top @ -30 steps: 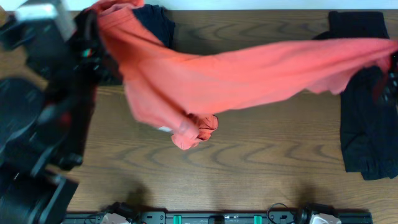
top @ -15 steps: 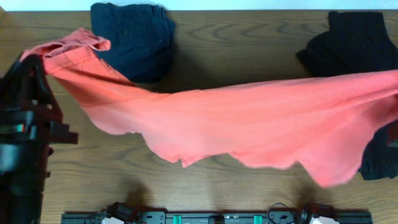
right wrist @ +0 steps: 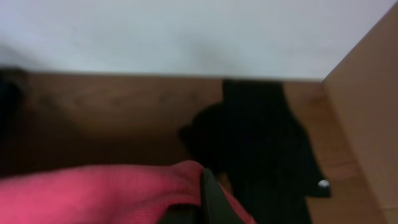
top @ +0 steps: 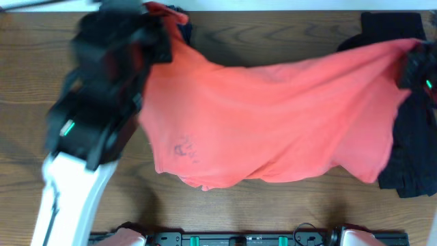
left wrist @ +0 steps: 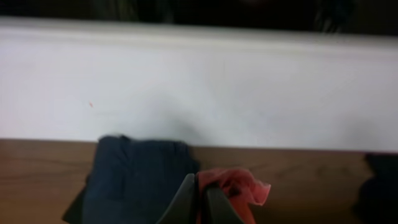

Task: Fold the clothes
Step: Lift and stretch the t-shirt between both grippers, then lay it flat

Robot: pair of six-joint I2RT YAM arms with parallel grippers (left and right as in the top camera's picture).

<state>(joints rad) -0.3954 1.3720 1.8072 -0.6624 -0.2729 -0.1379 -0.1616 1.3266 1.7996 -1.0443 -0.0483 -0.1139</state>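
The T-shirt hangs above the table, so the robot's right gripper needs to lower its pinched corner next to the tabletop beside the black garment [top: 410, 157] and release it.
The coral-red T-shirt [top: 273, 123] hangs spread between my two grippers above the table, a faint dark print low on its left. My left gripper [top: 160, 31] is shut on its far left corner; the left wrist view shows the pinched red cloth [left wrist: 239, 186] between the closed fingers [left wrist: 183, 202]. My right gripper [top: 416, 65] is shut on the far right corner; red cloth [right wrist: 112, 190] bunches against its finger [right wrist: 211, 199]. A navy-blue garment [left wrist: 137, 180] lies at the back left, mostly hidden overhead. A black garment [top: 410, 157] lies at the right, also in the right wrist view [right wrist: 261, 143].
The wooden table [top: 273, 212] ends at a white wall [left wrist: 199, 87] along the back. The left arm [top: 82, 137] stretches over the table's left side. A dark rail with fittings [top: 239, 239] runs along the front edge. A wooden side panel [right wrist: 367, 112] stands at the right.
Both grippers have carried the shirt toward the back of the table. The left gripper swung from the left edge to the back left. The shirt now hangs narrower but more open.
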